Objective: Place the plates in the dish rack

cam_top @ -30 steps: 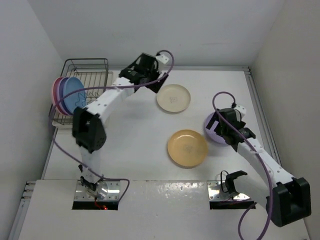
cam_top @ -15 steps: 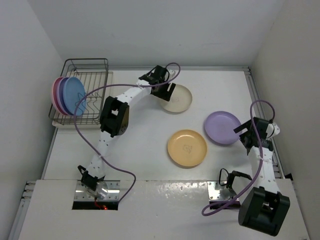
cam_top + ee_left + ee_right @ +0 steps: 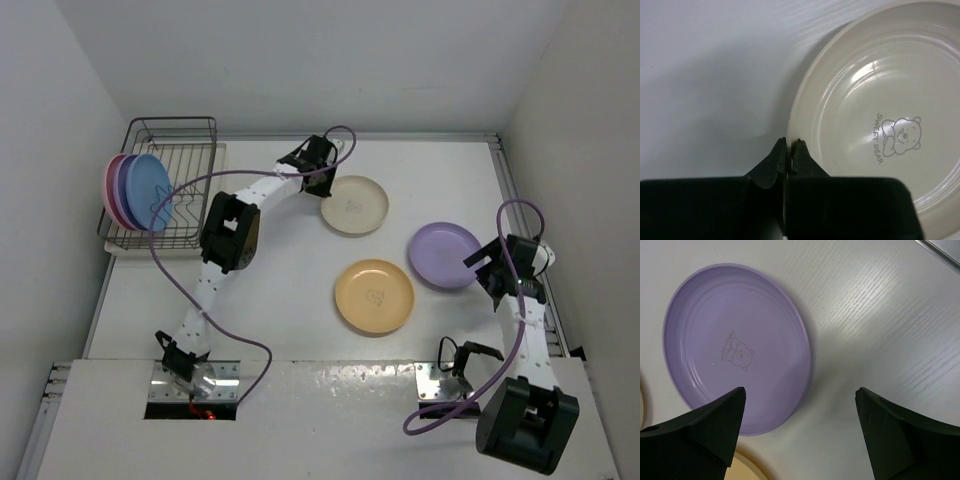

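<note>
I should lift, swing over, tilt the cream plate upright, lower and release with my left gripper, as the free rack slot (image 3: pixel 179 192) beside the blue plate is to its left in the top view.
A cream plate (image 3: pixel 356 206) lies flat on the table at the back centre. My left gripper (image 3: pixel 326 186) is shut on its left rim; in the left wrist view the fingertips (image 3: pixel 782 148) pinch the edge of the cream plate (image 3: pixel 880 90). A lilac plate (image 3: pixel 443 255) lies flat to the right. My right gripper (image 3: pixel 483 272) hangs open over its right edge, with the lilac plate (image 3: pixel 735 345) under one finger and bare table under the other. An orange-yellow plate (image 3: pixel 374 296) lies in the middle. The dish rack (image 3: pixel 175 122) stands at the back left.
Pink (image 3: pixel 109 186), lilac (image 3: pixel 123 186) and blue (image 3: pixel 150 192) plates stand on edge in the rack's left part. White walls close in the table on the left, back and right. The arm bases sit at the near edge.
My left arm reached to the cream plate and its gripper shut on the rim. My right arm drew back from over the lilac plate to its right edge, jaws still wide.
</note>
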